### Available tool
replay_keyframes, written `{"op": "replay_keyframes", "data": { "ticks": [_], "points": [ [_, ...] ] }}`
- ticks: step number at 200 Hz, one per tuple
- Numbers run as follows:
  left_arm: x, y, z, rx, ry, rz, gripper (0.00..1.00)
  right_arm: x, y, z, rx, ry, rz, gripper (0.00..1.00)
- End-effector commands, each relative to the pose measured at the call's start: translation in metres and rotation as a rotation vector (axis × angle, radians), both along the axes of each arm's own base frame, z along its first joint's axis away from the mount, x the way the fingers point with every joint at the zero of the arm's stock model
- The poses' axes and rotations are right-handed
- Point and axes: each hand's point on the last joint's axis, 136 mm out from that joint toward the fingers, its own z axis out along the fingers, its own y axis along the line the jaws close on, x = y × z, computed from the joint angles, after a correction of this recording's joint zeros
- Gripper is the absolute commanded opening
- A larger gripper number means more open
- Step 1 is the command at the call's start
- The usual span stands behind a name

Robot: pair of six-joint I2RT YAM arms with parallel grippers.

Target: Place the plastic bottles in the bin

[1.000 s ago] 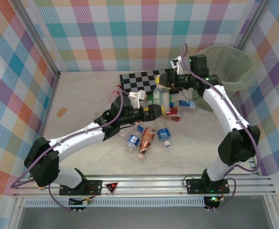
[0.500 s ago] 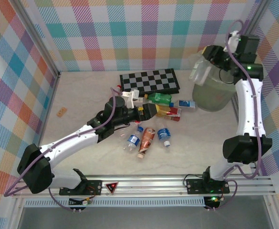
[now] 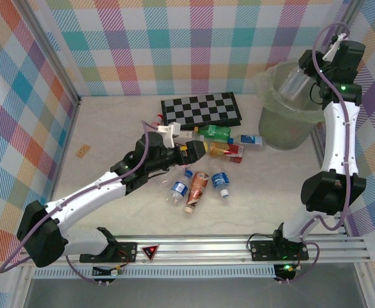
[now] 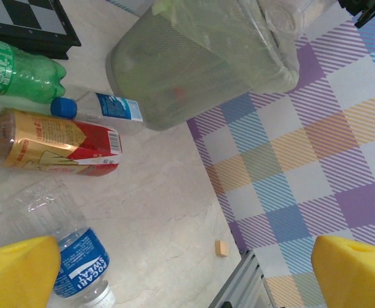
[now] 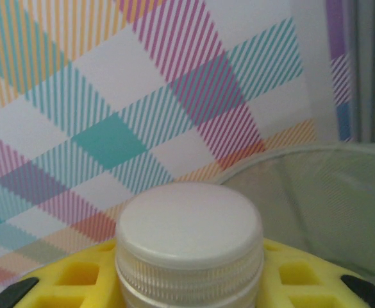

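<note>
The right gripper shifts toward the checkerboard past the bin's rim next, then lowers inside to release the clear bottle (image 3: pixel 290 82).
My right gripper (image 3: pixel 302 72) is raised over the bin (image 3: pixel 288 125), a pale green lined bucket at the back right, and is shut on a clear bottle (image 3: pixel 290 82). The right wrist view has that bottle's white cap (image 5: pixel 190 234) between my yellow fingers (image 5: pixel 72 282), with the bin's rim (image 5: pixel 315 160) behind. My left gripper (image 3: pixel 199 149) is open and low over the table, beside a red-and-gold bottle (image 3: pixel 224 150) and a green bottle (image 3: pixel 214 133). In the left wrist view, a blue-labelled bottle (image 4: pixel 75 256) lies by my left finger (image 4: pixel 17 273), with nothing between the fingers.
Several more bottles lie mid-table: two blue-labelled ones (image 3: pixel 179 189) (image 3: pixel 220 181), a brown one (image 3: pixel 197 186) and a blue-capped one (image 3: pixel 251 140). A checkerboard (image 3: pixel 200 109) lies behind them. Small wooden blocks sit at the left (image 3: pixel 82 151) and near the front rail (image 4: pixel 222 248). Plaid walls enclose the table.
My right arm has swung up and to the right from the middle of the table to above the bin, carrying the clear bottle. The left gripper has stayed open near the bottles.
</note>
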Motion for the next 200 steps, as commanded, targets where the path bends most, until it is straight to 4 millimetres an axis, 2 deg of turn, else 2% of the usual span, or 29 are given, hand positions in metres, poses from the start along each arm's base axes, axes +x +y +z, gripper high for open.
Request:
{"op": "replay_keyframes", "data": {
  "ticks": [1,27,55,82,127,200],
  "points": [
    [0.002,0.005,-0.004,0.017,-0.004,0.011,1.0,0.004,-0.017,0.02,-0.15,-0.131,-0.06,0.15],
    [0.002,0.004,-0.005,0.018,0.0,0.011,1.0,0.003,-0.017,0.014,-0.236,-0.2,-0.051,0.16],
    [0.004,0.003,-0.008,0.017,0.012,0.014,1.0,0.008,-0.017,-0.007,-0.272,-0.158,-0.036,0.15],
    [0.005,0.001,-0.012,0.022,0.023,0.01,1.0,0.019,-0.022,-0.031,-0.268,-0.041,-0.03,0.15],
    [0.007,0.003,-0.02,0.044,0.05,0.027,1.0,0.036,-0.032,-0.087,-0.249,0.207,-0.027,0.16],
    [0.005,0.018,-0.04,0.18,0.073,0.06,1.0,0.066,-0.031,-0.141,-0.198,0.378,0.031,0.18]
  ]
}}
